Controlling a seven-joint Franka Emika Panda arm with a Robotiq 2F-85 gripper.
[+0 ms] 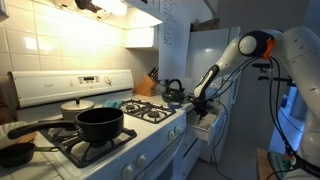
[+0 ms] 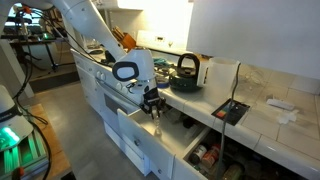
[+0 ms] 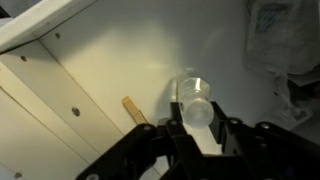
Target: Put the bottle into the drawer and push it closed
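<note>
My gripper lowers the clear bottle (image 3: 195, 95) onto the bare bottom of the drawer beside the wooden piece and releases it next, since that open spot lies below my gripper.
A clear plastic bottle (image 3: 195, 95) sits between the fingers of my gripper (image 3: 197, 118), which is shut on it. The wrist view looks down past the bottle into the open white drawer (image 3: 120, 60). A small wooden piece (image 3: 134, 109) lies on its floor, left of the bottle. In both exterior views the gripper (image 1: 200, 101) (image 2: 152, 104) hangs just over the pulled-out drawer (image 1: 207, 126) (image 2: 130, 120), to the side of the stove. The bottle itself can be seen below the fingers in the second exterior view, but is hard to make out in the first.
The stove (image 1: 150, 115) carries a black pot (image 1: 100, 123) and a pan. A kettle (image 1: 173, 90) (image 2: 185, 68) and a knife block (image 1: 147, 83) stand on the counter. A lower open drawer (image 2: 210, 155) holds several items. Crumpled clear plastic (image 3: 275, 35) lies in the drawer's far corner.
</note>
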